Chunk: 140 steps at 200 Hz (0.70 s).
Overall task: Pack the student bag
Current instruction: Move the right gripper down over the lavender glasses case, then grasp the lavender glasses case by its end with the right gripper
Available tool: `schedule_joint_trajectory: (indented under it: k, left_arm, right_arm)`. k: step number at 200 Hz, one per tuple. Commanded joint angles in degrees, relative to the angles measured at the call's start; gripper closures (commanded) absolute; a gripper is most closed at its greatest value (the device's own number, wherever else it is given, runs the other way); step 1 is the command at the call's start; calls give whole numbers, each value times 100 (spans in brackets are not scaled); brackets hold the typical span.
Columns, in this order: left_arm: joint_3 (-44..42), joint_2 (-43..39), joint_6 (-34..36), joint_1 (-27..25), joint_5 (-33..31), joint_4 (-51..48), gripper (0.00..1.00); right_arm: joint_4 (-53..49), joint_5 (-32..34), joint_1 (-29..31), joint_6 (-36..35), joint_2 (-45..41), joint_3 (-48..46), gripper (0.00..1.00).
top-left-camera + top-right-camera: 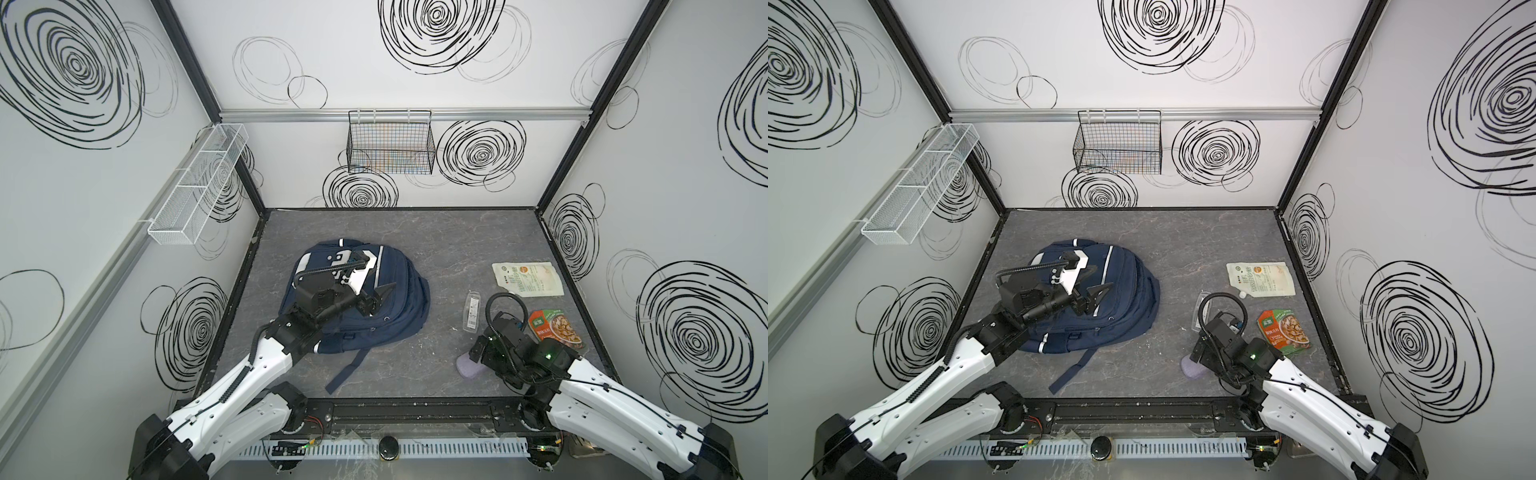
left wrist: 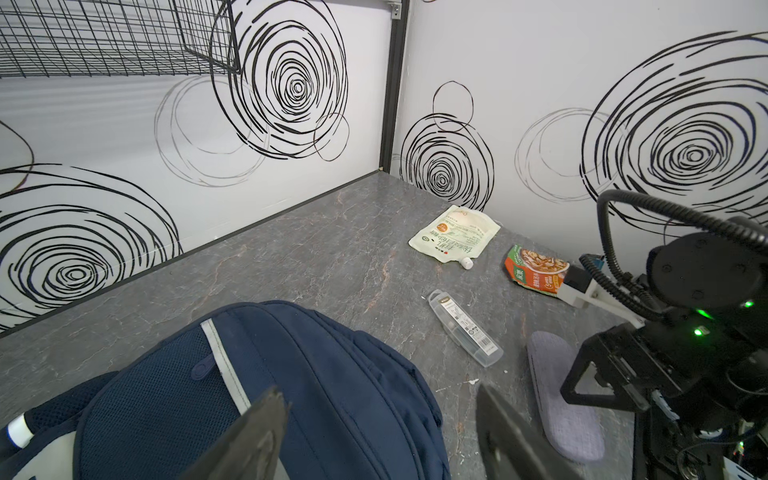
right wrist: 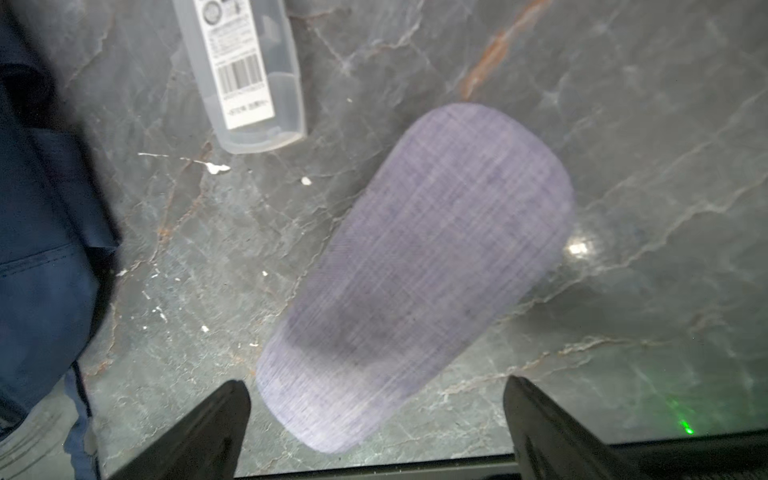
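Observation:
Next, my right gripper moves down with its fingers open and closes across the lilac pouch's middle, since the pouch lies flat below it on the tabletop.
The student bag is a navy backpack lying flat at the left-centre of the grey table. My left gripper hovers over its right half, open, with nothing between the fingers. A lilac fabric pouch lies at the front right. Directly above the pouch's near end, my right gripper stands wide open, its fingers either side and not touching it. A clear plastic case with a barcode label lies between the pouch and the bag.
A white spouted pouch and an orange-green food packet lie at the right, near the wall. A bag strap trails toward the front edge. A black wire basket hangs on the back wall. A white mesh basket hangs on the left wall.

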Motion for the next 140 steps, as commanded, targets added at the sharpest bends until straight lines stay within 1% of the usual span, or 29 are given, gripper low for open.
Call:
schedule_joint_trajectory:
  k: [1, 22, 42, 58, 75, 91, 140]
  left_arm:
    - [14, -54, -9, 35, 63, 238, 25]
    - [35, -35, -11, 15, 55, 202, 25]
    - [24, -65, 46, -1, 8, 184, 25]
    - [7, -66, 69, 8, -64, 195, 25]
    - [24, -38, 37, 26, -35, 197, 25]
    - [24, -53, 34, 26, 3, 208, 25]
    - [28, -115, 44, 15, -53, 176, 25]
  right_arm:
    - [-76, 298, 35, 490, 24, 118, 0]
    - [24, 412, 21, 459, 178, 137, 0]
    - [333, 263, 25, 419, 369, 14, 0]
    - [592, 210, 11, 236, 578, 31, 0]
    - [828, 236, -26, -32, 796, 63, 0]
    - [935, 245, -70, -142, 992, -4, 0]
    - [1107, -99, -236, -250, 1382, -295, 0]
